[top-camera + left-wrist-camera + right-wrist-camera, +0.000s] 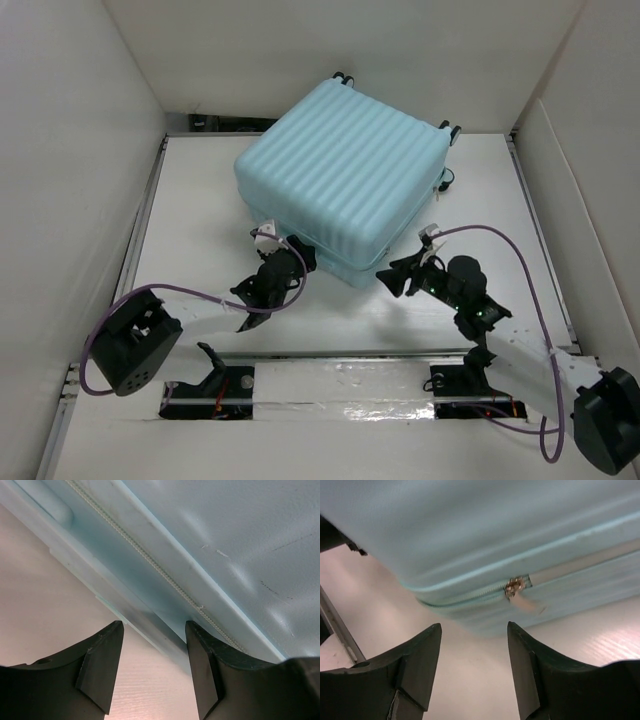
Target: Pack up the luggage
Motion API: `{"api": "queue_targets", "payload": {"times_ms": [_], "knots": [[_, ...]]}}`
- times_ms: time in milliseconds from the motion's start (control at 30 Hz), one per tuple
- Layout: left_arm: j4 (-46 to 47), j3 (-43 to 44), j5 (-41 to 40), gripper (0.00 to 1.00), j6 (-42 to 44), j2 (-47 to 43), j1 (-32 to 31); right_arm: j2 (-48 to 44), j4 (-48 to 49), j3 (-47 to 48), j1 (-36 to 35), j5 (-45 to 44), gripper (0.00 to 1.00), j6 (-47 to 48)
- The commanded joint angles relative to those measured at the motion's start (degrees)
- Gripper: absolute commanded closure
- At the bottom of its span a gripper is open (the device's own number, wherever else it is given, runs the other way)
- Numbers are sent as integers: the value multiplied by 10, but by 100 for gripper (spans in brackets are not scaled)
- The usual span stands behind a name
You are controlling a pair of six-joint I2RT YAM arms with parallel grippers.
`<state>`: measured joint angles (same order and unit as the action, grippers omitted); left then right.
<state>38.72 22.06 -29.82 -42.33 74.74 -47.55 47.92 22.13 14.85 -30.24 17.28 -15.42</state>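
My right gripper goes outward and toward the right in the wrist view next, onto the zipper pull's hanging tab (pixel 525 604).
The luggage (pixel 345 165), a pale aqua ribbed hard-shell case, lies flat and closed in the middle of the table with its wheels (pixel 450 128) at the far side. My left gripper (pixel 303 256) stands open at the case's near left edge. In the left wrist view the zipper seam (pixel 165 575) runs just above the open left gripper (pixel 154 630), which has the case's lower edge and table between its fingers. My right gripper (pixel 392 276) sits open by the near corner. In the right wrist view the metal zipper pull (pixel 513 587) hangs just beyond the open right gripper (pixel 474 629), untouched.
White walls enclose the table (pixel 200 210) on the left, back and right. A metal rail (pixel 340 355) runs along the near edge by the arm bases. Cables loop from both arms.
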Motion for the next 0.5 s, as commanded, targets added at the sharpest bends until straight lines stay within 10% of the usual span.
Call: {"api": "queue_targets", "payload": {"times_ms": [0, 467], "knots": [[1, -3, 73, 50, 9, -15, 6, -54, -41, -17, 7, -3, 39, -19], [10, 23, 103, 53, 15, 14, 29, -6, -9, 11, 38, -42, 50, 6]]}}
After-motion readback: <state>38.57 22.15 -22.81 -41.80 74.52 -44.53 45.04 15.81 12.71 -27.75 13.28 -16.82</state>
